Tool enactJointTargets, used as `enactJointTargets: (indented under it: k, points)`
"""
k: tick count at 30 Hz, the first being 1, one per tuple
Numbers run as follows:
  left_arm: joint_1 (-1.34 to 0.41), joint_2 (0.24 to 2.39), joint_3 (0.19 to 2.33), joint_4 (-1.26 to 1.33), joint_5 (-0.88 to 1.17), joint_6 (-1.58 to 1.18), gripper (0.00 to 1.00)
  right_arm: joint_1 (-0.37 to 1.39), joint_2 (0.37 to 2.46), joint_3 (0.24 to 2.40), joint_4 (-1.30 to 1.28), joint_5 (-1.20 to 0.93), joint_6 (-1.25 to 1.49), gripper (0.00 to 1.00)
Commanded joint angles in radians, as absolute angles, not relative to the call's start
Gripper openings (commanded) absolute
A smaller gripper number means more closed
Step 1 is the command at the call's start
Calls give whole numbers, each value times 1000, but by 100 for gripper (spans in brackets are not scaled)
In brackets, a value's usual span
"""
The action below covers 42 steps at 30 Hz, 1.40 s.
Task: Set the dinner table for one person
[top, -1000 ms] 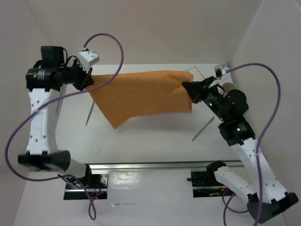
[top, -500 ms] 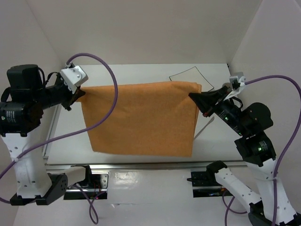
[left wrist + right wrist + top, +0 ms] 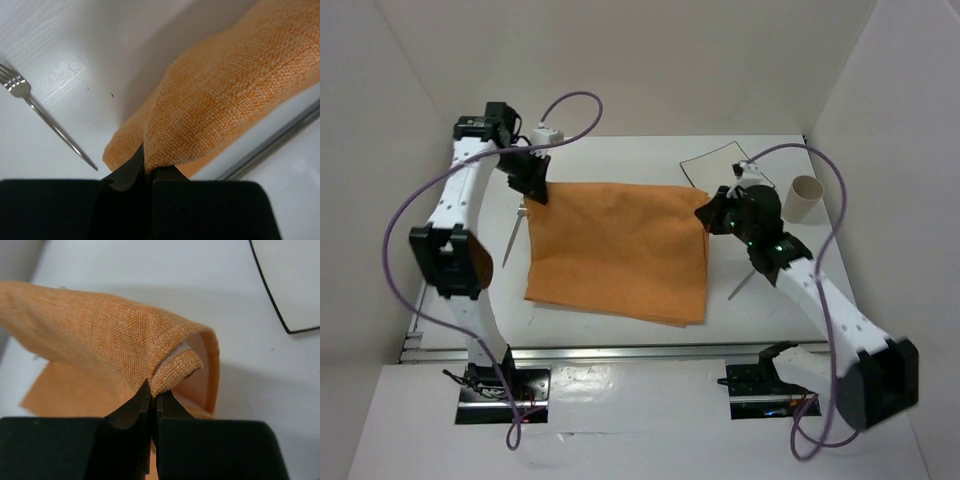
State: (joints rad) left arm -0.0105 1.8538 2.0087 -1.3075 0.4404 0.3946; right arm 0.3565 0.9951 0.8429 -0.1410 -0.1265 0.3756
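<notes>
The placemat's far corner still hangs above its shadow, so the robot's left gripper will next go down and ease outward to let go of it on the tabletop beside the fork.
The orange cloth placemat [image 3: 620,250] lies spread on the white dinner table [image 3: 620,155], its near edge flat and its far corners lifted. My left gripper [image 3: 542,192] is shut on the far left corner; the pinched cloth [image 3: 210,105] rises from the jaws in the left wrist view. My right gripper [image 3: 705,215] is shut on the far right corner, where the cloth [image 3: 125,335] curls over the jaws. A fork [image 3: 513,240] lies left of the placemat, also seen in the left wrist view [image 3: 45,120].
A knife [image 3: 748,275] lies right of the placemat. A white plate with a dark rim [image 3: 725,165] sits at the back, seen also in the right wrist view [image 3: 290,280]. A beige cup [image 3: 804,198] stands at the far right. Walls enclose the table.
Both arms have lowered and moved toward the back, bringing the hanging placemat down onto the table. It now lies mostly flat, with both grippers still shut on its far corners.
</notes>
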Motion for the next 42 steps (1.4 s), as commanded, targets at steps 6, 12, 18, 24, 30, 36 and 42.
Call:
enactJointTargets:
  k: [6, 12, 18, 24, 30, 36, 42]
  points:
    - [-32, 2337, 2434, -1189, 224, 230, 1, 296, 1602, 1082, 153, 8, 322, 0]
    - [-64, 2350, 2281, -930, 55, 178, 16, 296, 1900, 1305, 118, -9, 244, 18]
    - [-64, 2370, 2390, -836, -150, 28, 100, 287, 1982, 1492, 62, 5, 224, 95]
    - [-64, 2183, 2306, -825, -174, 55, 100, 287, 1844, 1456, -89, 5, 259, 95]
    - [-64, 1929, 1757, -959, 17, 156, 93, 299, 1602, 1156, -264, -81, 344, 95]
    - [-64, 1752, 1258, -844, 6, 176, 91, 353, 1358, 812, -296, -150, 500, 92]
    - [-54, 1743, 1071, -739, 44, 164, 84, 400, 1278, 657, -230, -193, 571, 89]
